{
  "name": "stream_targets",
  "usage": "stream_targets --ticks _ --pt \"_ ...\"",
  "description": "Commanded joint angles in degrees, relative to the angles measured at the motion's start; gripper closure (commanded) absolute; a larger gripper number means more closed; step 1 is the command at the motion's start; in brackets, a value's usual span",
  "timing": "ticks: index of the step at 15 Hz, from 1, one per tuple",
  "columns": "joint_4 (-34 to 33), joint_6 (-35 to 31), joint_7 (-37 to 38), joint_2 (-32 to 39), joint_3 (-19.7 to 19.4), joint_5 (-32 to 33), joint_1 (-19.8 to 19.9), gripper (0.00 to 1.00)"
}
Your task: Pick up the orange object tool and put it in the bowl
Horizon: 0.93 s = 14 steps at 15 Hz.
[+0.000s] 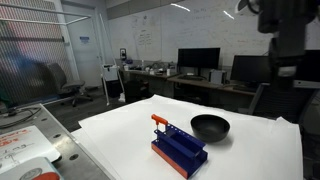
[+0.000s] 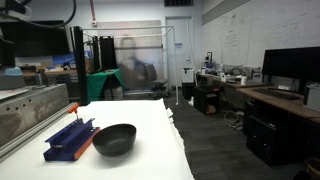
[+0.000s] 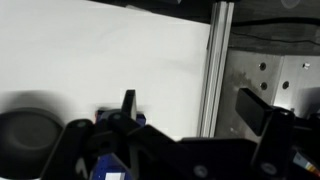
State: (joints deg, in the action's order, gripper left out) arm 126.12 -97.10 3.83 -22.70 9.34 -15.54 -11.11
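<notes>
My gripper will move across the white table toward the blue rack [image 1: 180,150] and come down onto the orange tool at its far end [image 1: 160,121], because the slim tool stands upright there.
The orange tool [image 1: 160,122] is slim and stands at the far end of a blue slotted rack [image 1: 180,150] on the white table; it also shows in an exterior view [image 2: 74,108]. The black bowl [image 1: 210,127] sits right beside the rack and shows in both exterior views [image 2: 114,139]. In the wrist view my gripper [image 3: 190,108] is open and empty, high above the table. The bowl [image 3: 25,135] lies at the lower left there, with a bit of blue rack [image 3: 106,172] by it. The orange tool is hidden in the wrist view.
The white table [image 1: 250,155] carries the rack and the bowl. The robot arm [image 1: 285,30] hangs at the upper right. An aluminium frame rail [image 3: 215,70] and a grey metal plate [image 3: 270,75] border the table. Desks with monitors [image 1: 198,60] stand behind.
</notes>
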Motion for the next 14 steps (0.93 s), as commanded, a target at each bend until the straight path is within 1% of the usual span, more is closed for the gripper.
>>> stream_targets --ticks 1,5,10,12,14 --pt "-12.1 -5.4 5.0 13.4 1.8 4.4 2.3 0.0" --pt "-23.6 -11.4 10.0 27.0 1.7 11.7 2.1 0.0" --pt "-39.0 -11.1 14.7 43.1 -0.5 19.3 -0.1 0.0" --pt "-44.7 -10.7 15.3 48.7 -1.6 21.6 -1.2 0.0" --pt "-50.2 -9.9 14.9 53.9 -2.7 22.6 -2.2 0.0"
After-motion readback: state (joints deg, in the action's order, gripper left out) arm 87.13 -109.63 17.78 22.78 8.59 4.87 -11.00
